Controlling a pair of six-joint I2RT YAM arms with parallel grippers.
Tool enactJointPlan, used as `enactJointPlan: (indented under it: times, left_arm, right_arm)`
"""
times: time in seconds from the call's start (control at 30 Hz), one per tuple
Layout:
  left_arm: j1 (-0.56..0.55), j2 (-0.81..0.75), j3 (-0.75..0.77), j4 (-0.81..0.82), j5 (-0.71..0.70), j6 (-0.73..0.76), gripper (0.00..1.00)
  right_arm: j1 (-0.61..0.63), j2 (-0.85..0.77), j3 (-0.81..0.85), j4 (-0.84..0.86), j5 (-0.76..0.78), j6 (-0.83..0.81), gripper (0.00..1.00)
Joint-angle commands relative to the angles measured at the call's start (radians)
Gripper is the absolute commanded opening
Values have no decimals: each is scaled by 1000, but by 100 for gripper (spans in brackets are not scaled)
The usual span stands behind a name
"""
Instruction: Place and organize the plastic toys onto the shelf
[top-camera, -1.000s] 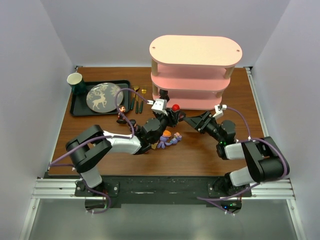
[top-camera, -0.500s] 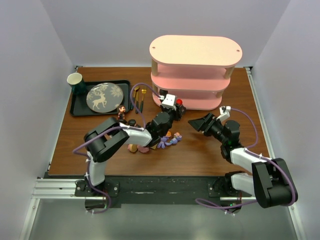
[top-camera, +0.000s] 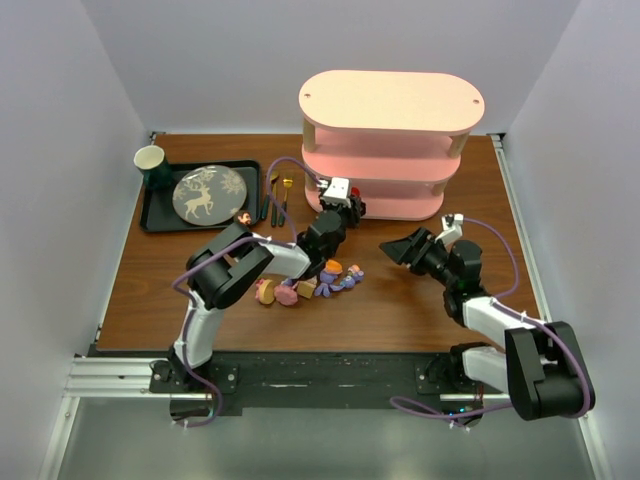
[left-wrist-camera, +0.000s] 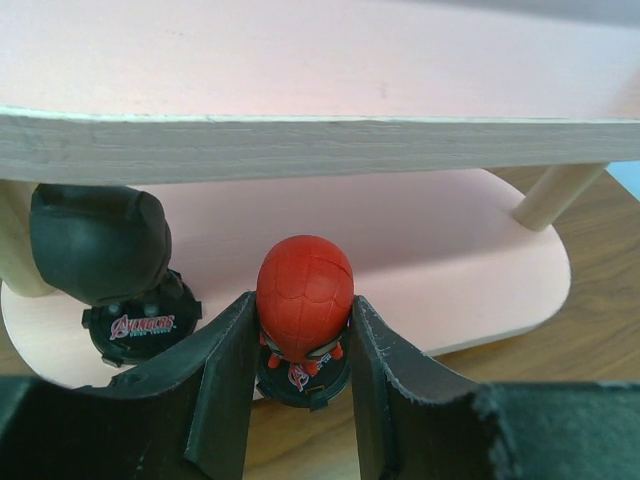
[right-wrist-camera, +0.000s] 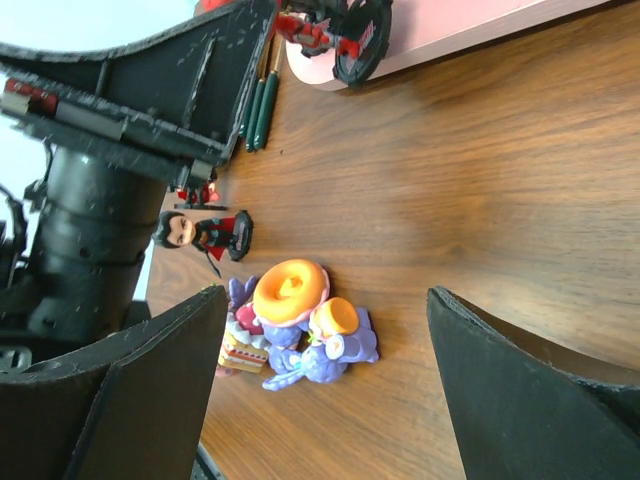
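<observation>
The base of the red-headed toy still sticks out over the front edge of the bottom level, so my left gripper should move outward over the pink shelf's surface, beside the black toy.
My left gripper (left-wrist-camera: 302, 345) is shut on a red-headed toy (left-wrist-camera: 305, 296), a pad pressed to each side of its head. The toy's black base sits at the front edge of the pink shelf's bottom tier (left-wrist-camera: 450, 260), next to a black toy (left-wrist-camera: 100, 245) standing on that tier. From above, the left gripper (top-camera: 350, 208) is at the shelf (top-camera: 390, 100) foot. My right gripper (right-wrist-camera: 325, 340) hangs open over the table, facing a heap of purple bunny toys (right-wrist-camera: 325, 355) with orange tops. A dark-haired toy (right-wrist-camera: 200, 232) stands beyond them. Pink toys (top-camera: 275, 293) lie left of the heap.
A black tray (top-camera: 160, 218) at the back left holds a deer-patterned plate (top-camera: 208, 194) and a green cup (top-camera: 151, 162). Gold spoons with green handles (top-camera: 277, 196) lie between the tray and the shelf, close to the left arm.
The left gripper carried the red toy forward from the table to the shelf's bottom tier. The right gripper drew back to the right and opened wider.
</observation>
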Motion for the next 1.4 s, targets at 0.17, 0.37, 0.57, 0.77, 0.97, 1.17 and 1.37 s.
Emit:
enactJointPlan:
  times: [0.17, 0.37, 0.57, 0.77, 0.97, 1.17, 1.37]
  left_arm:
    - [18, 55, 85, 58, 3, 16, 5]
    - [16, 82, 113, 57, -7, 21, 5]
    - [16, 102, 142, 45, -16, 23, 6]
    - [16, 122, 167, 40, -24, 36, 7]
    - [18, 133, 184, 26, -37, 47, 9]
    - [18, 144, 200, 9, -51, 62, 13]
    - [20, 159, 217, -11, -53, 61, 22]
  right_arm:
    - [-19, -50, 23, -44, -21, -28, 85]
    - [-25, -64, 25, -66, -27, -34, 84]
    - [-25, -69, 26, -78, -31, -41, 84]
    - [-28, -75, 26, -89, -33, -44, 84]
    - [-28, -76, 29, -97, -34, -50, 84]
    - [-27, -76, 32, -103, -36, -53, 84]
    - [-27, -73, 39, -114, -39, -61, 84]
